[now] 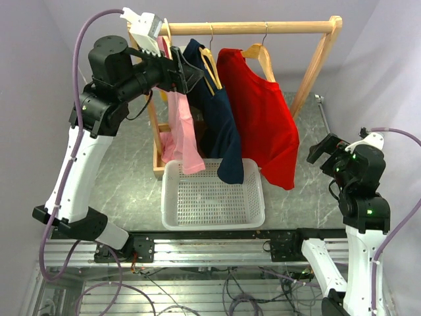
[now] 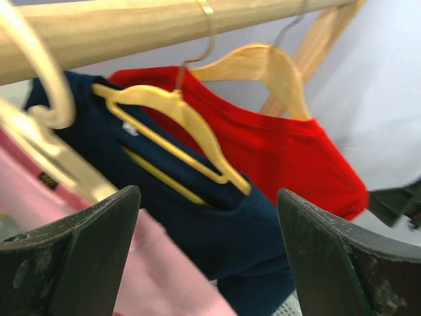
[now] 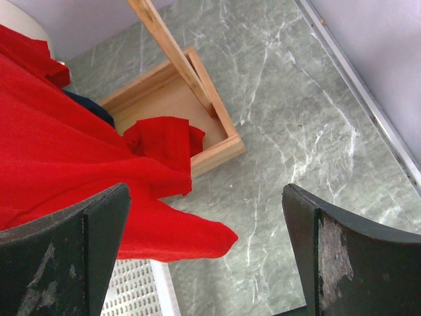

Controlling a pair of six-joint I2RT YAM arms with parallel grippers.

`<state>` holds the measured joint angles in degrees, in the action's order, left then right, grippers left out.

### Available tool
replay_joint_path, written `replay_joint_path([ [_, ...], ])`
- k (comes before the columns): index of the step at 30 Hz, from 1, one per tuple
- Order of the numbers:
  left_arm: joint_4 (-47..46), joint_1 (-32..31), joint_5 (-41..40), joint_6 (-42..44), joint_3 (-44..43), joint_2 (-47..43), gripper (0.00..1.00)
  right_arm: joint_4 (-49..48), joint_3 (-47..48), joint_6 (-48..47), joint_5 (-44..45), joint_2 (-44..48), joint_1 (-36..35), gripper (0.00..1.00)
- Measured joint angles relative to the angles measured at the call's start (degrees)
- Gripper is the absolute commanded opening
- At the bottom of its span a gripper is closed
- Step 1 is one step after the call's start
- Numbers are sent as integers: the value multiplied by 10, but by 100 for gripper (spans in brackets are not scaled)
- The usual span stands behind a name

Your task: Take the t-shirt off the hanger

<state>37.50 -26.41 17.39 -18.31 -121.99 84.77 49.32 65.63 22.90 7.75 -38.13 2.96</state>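
I will move my left gripper left in the top view next, onto the neck of the pink shirt's cream hanger, below the hanger's hook.
Three t-shirts hang on wooden hangers from a wooden rail: pink at the left, navy in the middle, red at the right. My left gripper is open, raised at the rail, right by the navy shirt's shoulder and its yellow hanger. In the left wrist view the navy shirt lies between my open fingers, apart from them. My right gripper is open and empty, low to the right of the red shirt's hem.
A white perforated basket stands on the marble table under the shirts. The rack's wooden base tray and slanted upright stand behind it. A metal rail runs along the table's right edge.
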Motion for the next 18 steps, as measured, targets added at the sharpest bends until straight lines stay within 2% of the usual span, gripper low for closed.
replay_joint_path([
  [7, 9, -8, -150, 7, 5, -31, 95, 5, 11, -8, 8, 3, 0, 100],
  [12, -2, -14, -200, 7, 4, -54, 95, 12, 16, -13, 8, 4, 0, 100],
  [18, -9, -31, -241, 3, 3, -18, 95, 16, 20, -13, 5, 3, 0, 100],
])
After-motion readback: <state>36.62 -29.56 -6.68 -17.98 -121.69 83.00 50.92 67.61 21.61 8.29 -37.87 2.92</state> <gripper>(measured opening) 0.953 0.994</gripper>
